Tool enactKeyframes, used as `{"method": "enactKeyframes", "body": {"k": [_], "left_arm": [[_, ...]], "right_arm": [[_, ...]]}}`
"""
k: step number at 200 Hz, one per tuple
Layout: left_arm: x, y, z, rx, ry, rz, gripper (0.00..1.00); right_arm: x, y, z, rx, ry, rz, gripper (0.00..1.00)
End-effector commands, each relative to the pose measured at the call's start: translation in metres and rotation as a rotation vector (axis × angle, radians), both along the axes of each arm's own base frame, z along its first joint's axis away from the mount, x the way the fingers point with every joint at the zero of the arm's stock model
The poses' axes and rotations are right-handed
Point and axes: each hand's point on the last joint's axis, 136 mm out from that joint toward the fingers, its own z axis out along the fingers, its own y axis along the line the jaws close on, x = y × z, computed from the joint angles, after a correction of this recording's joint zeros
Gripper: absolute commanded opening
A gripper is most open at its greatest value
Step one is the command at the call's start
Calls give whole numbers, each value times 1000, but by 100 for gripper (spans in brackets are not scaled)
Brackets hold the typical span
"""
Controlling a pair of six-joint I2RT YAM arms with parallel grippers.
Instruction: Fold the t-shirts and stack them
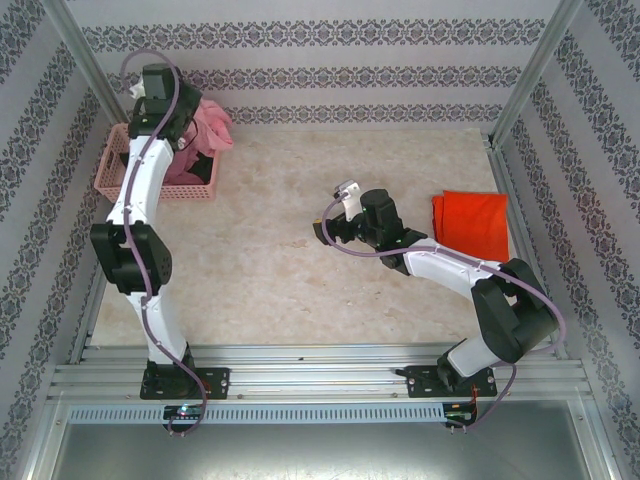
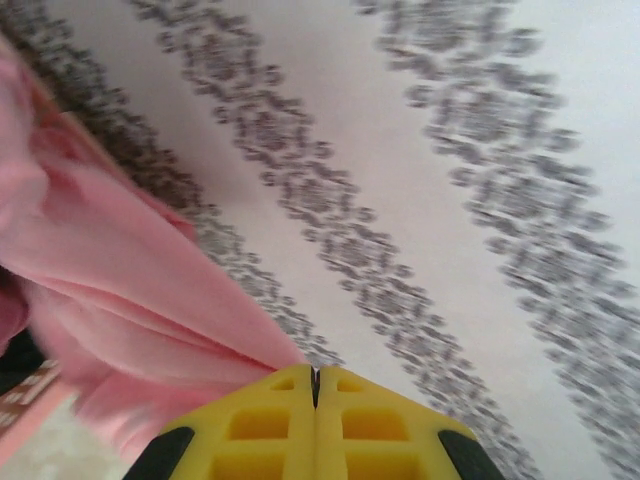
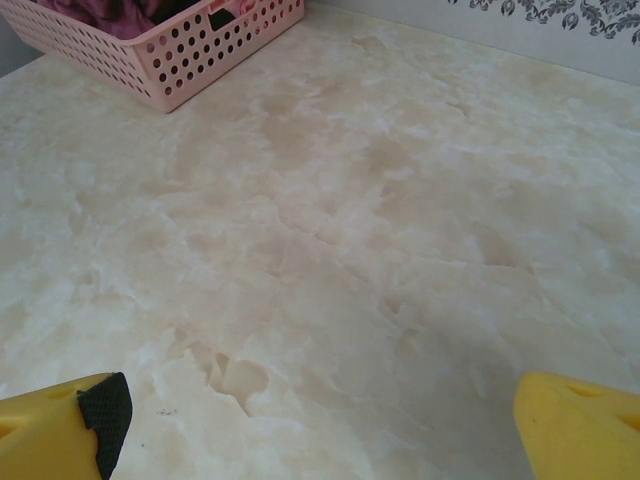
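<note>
The salmon-pink t-shirt swings from my left gripper away from the pink basket next, over bare tabletop toward my right gripper, for release there, since that part lies empty.
The salmon-pink t-shirt hangs bunched above the far end of the pink basket, pinched in my left gripper. In the left wrist view its yellow fingers are pressed together, and the pink t-shirt fans out leftward from the tips of the left gripper. The orange-red t-shirt lies folded flat at the right side of the table. My right gripper hovers open over the table's middle, left of that shirt. Bare tabletop lies between the tips of the right gripper.
The pink basket at the far left holds dark and maroon garments. Patterned walls close in the table at the back and both sides. The marbled tabletop stretches between the basket and the orange-red shirt.
</note>
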Motion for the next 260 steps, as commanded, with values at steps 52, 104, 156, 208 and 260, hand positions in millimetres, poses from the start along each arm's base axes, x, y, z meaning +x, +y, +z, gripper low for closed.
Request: {"method": "enactKeyframes", "body": {"k": [52,104,156,208,260], "left_arm": [[-91,-120,163,167,-374,-377,0],[-135,-168,156,101,-421,-497,0],[-120,-158,12,94,-133,-419,56],[-133,-154,-109,87,122,-424,100],[-167,-109,-151,112,230,-297,100]], "right_arm": [[0,22,10,48,-6,41,98],[-5,19,14,60,-17,30,98],[-22,0,13,77,-34,-8,98],[-15,-6,2,70,21,-78,98],[12,41,-25,68,133,-37,98]]}}
